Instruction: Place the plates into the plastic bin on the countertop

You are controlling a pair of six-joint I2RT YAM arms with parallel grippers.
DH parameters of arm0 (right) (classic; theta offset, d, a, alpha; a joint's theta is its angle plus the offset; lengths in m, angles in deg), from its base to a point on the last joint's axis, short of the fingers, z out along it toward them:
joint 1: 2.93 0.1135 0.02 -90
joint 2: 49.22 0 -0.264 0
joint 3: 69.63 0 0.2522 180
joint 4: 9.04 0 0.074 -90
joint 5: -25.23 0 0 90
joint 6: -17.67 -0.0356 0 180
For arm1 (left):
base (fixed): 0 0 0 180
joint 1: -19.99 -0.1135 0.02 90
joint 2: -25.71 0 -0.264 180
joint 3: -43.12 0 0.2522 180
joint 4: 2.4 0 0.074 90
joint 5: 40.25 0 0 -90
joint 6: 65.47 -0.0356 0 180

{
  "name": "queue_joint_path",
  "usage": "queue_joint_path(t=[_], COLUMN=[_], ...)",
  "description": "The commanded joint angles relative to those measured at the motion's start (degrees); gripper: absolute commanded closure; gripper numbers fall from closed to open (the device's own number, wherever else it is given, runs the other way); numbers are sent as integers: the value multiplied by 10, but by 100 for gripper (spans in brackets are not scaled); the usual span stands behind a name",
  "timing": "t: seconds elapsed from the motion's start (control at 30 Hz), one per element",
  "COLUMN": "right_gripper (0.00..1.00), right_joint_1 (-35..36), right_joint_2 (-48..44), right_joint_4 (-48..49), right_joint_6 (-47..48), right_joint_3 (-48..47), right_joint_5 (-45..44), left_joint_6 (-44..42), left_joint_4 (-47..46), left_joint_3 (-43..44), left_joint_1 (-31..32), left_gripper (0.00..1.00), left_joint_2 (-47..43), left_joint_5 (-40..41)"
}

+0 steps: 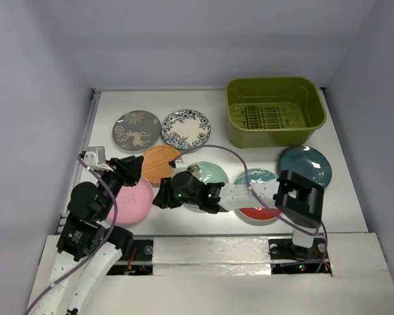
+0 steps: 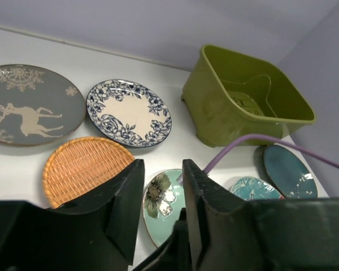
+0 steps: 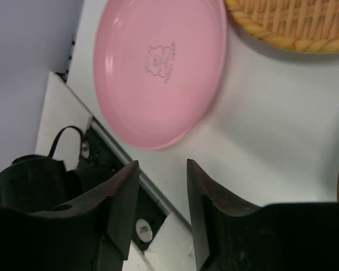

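My right gripper should move down toward the pink plate (image 3: 158, 68) next, onto its rim facing the mint plate (image 3: 203, 113), because my other arm covers the opposite side.
The olive-green plastic bin (image 1: 274, 111) stands empty at the back right of the white countertop (image 1: 217, 147). All seven plates lie on the countertop: grey deer (image 1: 136, 129), white with blue floral (image 1: 186, 128), orange (image 1: 159, 157), pink (image 1: 132, 203), mint green (image 1: 213, 172), red-and-teal floral (image 1: 257, 211) and dark teal (image 1: 305, 165). My left gripper (image 1: 136, 172) is open and empty above the pink plate's far edge. My right gripper (image 1: 160, 199) is open and empty, reaching left across the mint plate, just right of the pink plate (image 3: 158, 68). Its fingers (image 3: 124, 197) hover over the countertop, beside the pink plate's right edge.
A purple cable (image 1: 230, 157) loops over the mint and floral plates. The silver tape strip (image 1: 210, 246) runs along the near edge. Grey walls close in the left, back and right. The left wrist view shows the bin (image 2: 243, 99) beyond the mint plate (image 2: 158, 203).
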Motion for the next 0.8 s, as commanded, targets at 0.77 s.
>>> queue_joint_path(t=[0.77], right_gripper=[64], right_joint_1=[-19], right_joint_2=[164], right_joint_4=[16], right_joint_6=[-75], right_joint_3=[-117], right_joint_5=[-54], left_joint_6=[1], left_joint_4=[-20], left_joint_3=[-1], left_joint_1=[2], left_gripper=[65], left_joint_2=[-20], left_joint_5=[4])
